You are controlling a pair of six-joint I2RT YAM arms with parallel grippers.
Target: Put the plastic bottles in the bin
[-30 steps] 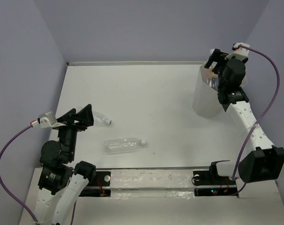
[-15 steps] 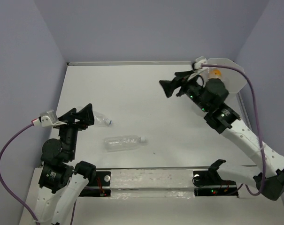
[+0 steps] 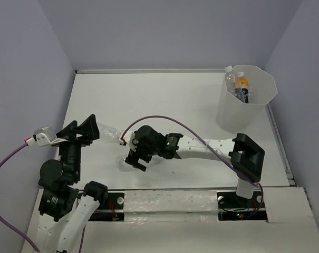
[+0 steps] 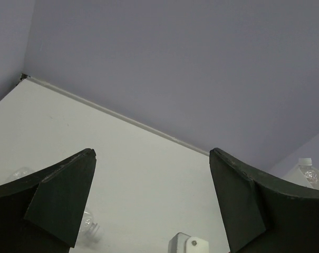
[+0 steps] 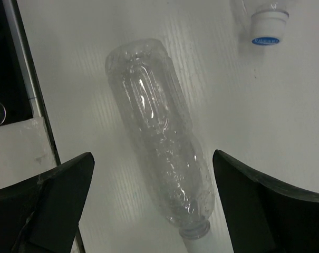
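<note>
The clear crinkled bottle (image 3: 120,160) (image 5: 159,158) is still below the open fingers of my right gripper. My right gripper will next move down and slightly to the left in the top view, around the bottle.
A clear crinkled bottle (image 5: 159,158) lies on the table between the jaws of my open right gripper (image 5: 153,154), which hovers just above it. In the top view the right gripper (image 3: 136,157) covers most of that bottle (image 3: 120,160). A second clear bottle (image 3: 109,133) with a white cap (image 5: 266,25) lies just beyond it, below my open, empty left gripper (image 3: 83,126). In the left wrist view its neck (image 4: 88,224) shows beside the left finger. The bin (image 3: 246,103) stands far right and holds several bottles, one of them orange-filled (image 3: 242,83).
The right arm (image 3: 201,149) stretches across the near middle of the table. The arm bases and a rail (image 3: 170,203) run along the near edge. Walls close in the table on the left, back and right.
My right arm has swung from above the bin across the table and down over the lying clear bottle. The left gripper has shifted slightly left.
</note>
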